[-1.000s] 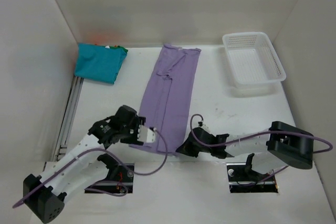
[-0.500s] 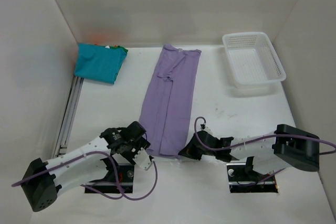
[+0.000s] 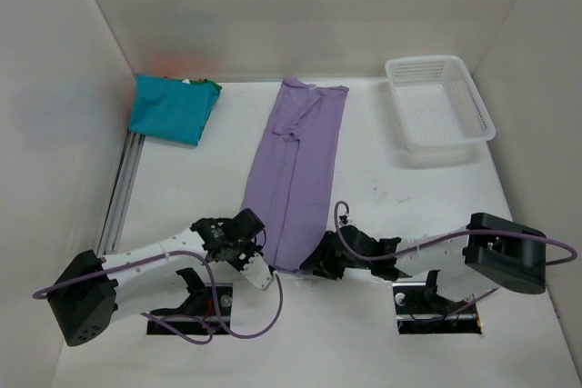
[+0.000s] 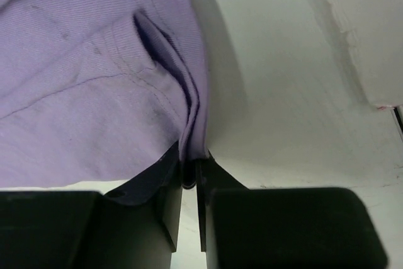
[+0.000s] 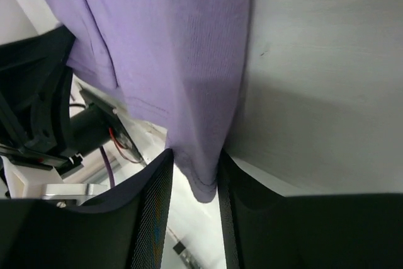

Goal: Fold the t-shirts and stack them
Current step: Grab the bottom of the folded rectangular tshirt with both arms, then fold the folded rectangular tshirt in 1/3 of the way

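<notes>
My left gripper lifts the pinched hem next, carries it outward and releases it at the lavender t-shirt's middle (image 3: 271, 145), which makes the long t-shirt shorter.
The lavender t-shirt (image 3: 296, 170) lies folded into a long strip down the middle of the table. My left gripper (image 3: 259, 259) is at its near left corner. In the left wrist view that gripper (image 4: 189, 177) is shut on a pinched fold of the lavender hem (image 4: 192, 124). My right gripper (image 3: 314, 265) sits at the near right corner. In the right wrist view its jaws (image 5: 195, 181) stand apart, open, with the loose corner of the lavender t-shirt (image 5: 176, 48) hanging between them. A folded teal t-shirt (image 3: 173, 108) lies at the far left, a dark green edge (image 3: 212, 86) showing beneath it.
A white lattice basket (image 3: 441, 62) stands at the far right. A metal rail (image 3: 123, 188) runs along the left wall. Walls close in the table on three sides. The left arm's body (image 5: 38, 118) shows close beside the right gripper.
My left gripper swung in to the shirt's near left corner and shut on the hem. My right gripper's jaws came apart around the near right corner.
</notes>
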You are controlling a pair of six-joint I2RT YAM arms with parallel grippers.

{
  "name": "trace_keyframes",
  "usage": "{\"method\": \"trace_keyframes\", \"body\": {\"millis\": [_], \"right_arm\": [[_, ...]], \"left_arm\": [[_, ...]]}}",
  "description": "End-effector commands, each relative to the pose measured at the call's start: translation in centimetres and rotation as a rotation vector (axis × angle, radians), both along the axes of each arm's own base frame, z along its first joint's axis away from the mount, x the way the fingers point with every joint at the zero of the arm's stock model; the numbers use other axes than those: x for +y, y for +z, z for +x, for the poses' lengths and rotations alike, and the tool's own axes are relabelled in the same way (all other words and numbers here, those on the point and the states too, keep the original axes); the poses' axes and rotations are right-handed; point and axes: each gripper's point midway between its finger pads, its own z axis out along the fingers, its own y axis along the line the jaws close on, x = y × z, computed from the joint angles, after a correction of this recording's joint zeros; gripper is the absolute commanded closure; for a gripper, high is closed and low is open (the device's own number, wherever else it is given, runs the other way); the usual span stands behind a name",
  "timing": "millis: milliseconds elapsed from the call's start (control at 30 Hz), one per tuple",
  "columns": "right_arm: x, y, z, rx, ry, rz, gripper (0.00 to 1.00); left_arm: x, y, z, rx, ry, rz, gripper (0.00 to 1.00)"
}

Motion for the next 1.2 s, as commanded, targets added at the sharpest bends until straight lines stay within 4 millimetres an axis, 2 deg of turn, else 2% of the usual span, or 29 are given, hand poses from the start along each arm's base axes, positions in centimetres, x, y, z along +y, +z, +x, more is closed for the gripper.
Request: {"method": "trace_keyframes", "body": {"millis": [0, 67, 100, 200, 300, 367, 467, 733, 800, 933, 1067, 1167], "right_arm": [[-1.5, -2.7, -1.7, 0.058, 0.066, -0.109, 0.62], [-1.4, -2.8, -2.1, 0.076, 0.08, -0.108, 0.7], [-1.4, -2.8, -2.2, 0.083, 0.084, -0.109, 0.8], [-1.0, -1.3, -2.0, 0.068, 0.081, -0.074, 0.97], [-0.7, 1.0, -1.2, 0.032, 0.072, -0.043, 0.99], [-0.8, 3.0, 0.7, -0.015, 0.059, -0.04, 0.98], [-1.2, 5.9, 4.0, -0.096, 0.061, -0.064, 0.98], [-3.5, 10.4, 16.3, -0.234, 0.002, -0.097, 0.97], [-4.1, 10.6, 19.1, -0.243, -0.011, -0.106, 0.97], [-5.1, 10.4, 23.4, -0.253, -0.024, -0.129, 0.97], [-5.9, 9.4, 26.6, -0.24, -0.04, -0.138, 0.97], [-6.2, 8.9, 28.5, -0.239, -0.046, -0.141, 0.97]], "left_arm": [[-0.8, 0.0, -0.5, 0.041, 0.044, -0.062, 0.92], [-0.9, 0.4, -0.4, 0.033, 0.067, -0.081, 0.94], [-1.0, 0.8, -0.2, 0.026, 0.086, -0.097, 0.96], [-1.3, 2.3, 0.4, 0.022, 0.157, -0.149, 0.99], [-2.3, 5.1, 2.1, 0.036, 0.265, -0.244, 1.0], [-2.7, 6.7, 3.6, 0.04, 0.328, -0.294, 1.0], [-3.1, 9.1, 7.2, 0.038, 0.429, -0.364, 1.0], [-4.7, 14.3, 18.8, -0.039, 0.613, -0.516, 0.98], [-5.3, 14.5, 21.3, -0.058, 0.633, -0.524, 0.97], [-5.8, 13.2, 24.9, -0.065, 0.686, -0.504, 0.97], [-6.2, 12.4, 28.4, -0.097, 0.724, -0.517, 0.96], [-6.1, 11.7, 30.2, -0.111, 0.741, -0.513, 0.95]]}}
